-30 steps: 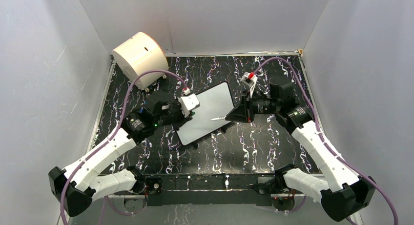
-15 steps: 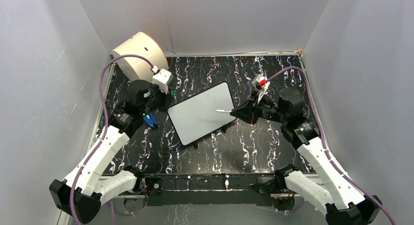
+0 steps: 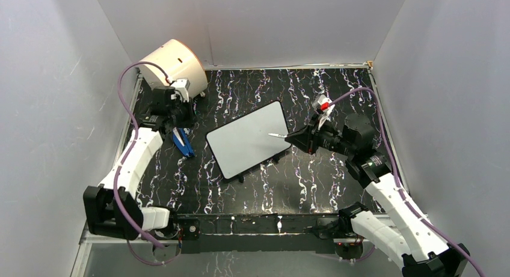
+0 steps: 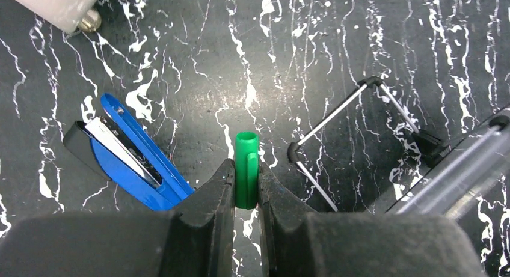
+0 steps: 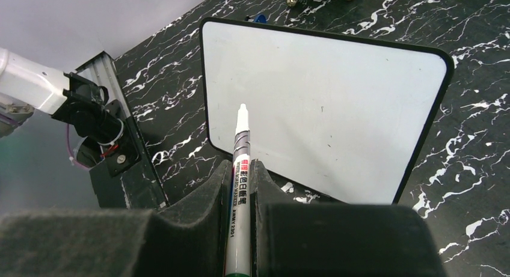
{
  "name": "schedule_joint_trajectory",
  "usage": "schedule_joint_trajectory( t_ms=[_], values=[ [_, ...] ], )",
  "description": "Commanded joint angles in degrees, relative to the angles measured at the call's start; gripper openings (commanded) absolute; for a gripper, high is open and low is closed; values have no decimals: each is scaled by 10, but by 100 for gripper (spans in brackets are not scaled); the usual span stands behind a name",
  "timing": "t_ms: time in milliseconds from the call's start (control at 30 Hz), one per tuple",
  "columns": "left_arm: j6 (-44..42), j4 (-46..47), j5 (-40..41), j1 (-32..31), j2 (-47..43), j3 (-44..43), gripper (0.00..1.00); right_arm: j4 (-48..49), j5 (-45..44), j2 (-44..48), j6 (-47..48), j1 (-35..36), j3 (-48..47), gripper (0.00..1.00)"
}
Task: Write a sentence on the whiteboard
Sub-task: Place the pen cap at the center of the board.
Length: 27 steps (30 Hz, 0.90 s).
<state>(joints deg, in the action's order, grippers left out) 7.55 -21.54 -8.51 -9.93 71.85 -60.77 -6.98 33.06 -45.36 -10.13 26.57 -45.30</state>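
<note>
My left gripper will go down next onto the marbled table between the board and the blue object, moving slightly toward the whiteboard, because the table is bare there.
The whiteboard (image 3: pixel 243 142) lies tilted in the middle of the table, and its white face (image 5: pixel 337 97) is blank; no sentence shows on it. My right gripper (image 5: pixel 240 169) is shut on a silver marker (image 5: pixel 241 146) with its cap off. The marker's white tip (image 3: pixel 276 135) points over the board's right part; contact with the board cannot be made out. My left gripper (image 4: pixel 245 173) is shut on the green marker cap (image 4: pixel 246 160). It hangs left of the board (image 3: pixel 176 116), near the cream drum.
A cream cylindrical drum (image 3: pixel 173 66) stands at the back left. A blue and black flat object (image 4: pixel 129 154) lies on the marbled black table just left of my left gripper (image 3: pixel 182 142). The board's wire foot (image 4: pixel 337 118) stands to its right.
My left arm has swung away from the board to the left, toward the drum, carrying the green cap. My right gripper drew back slightly to the right with the marker.
</note>
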Motion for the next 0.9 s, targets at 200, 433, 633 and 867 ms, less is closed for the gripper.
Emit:
schedule_joint_trajectory(
  t_ms=[200, 433, 633, 867],
  values=[
    [20, -11, -42, 43, 108, -19, 0, 57, -24, 16, 24, -4, 21, 0],
    [26, -4, -57, 43, 185, -23, 0, 65, -34, 27, 30, -4, 37, 0],
    [32, -4, -49, 42, 230, -32, 0, 65, -35, 29, 33, -3, 39, 0],
    [33, -9, -15, 33, 262, -40, 2, 61, -37, 33, 32, -3, 39, 0]
  ],
)
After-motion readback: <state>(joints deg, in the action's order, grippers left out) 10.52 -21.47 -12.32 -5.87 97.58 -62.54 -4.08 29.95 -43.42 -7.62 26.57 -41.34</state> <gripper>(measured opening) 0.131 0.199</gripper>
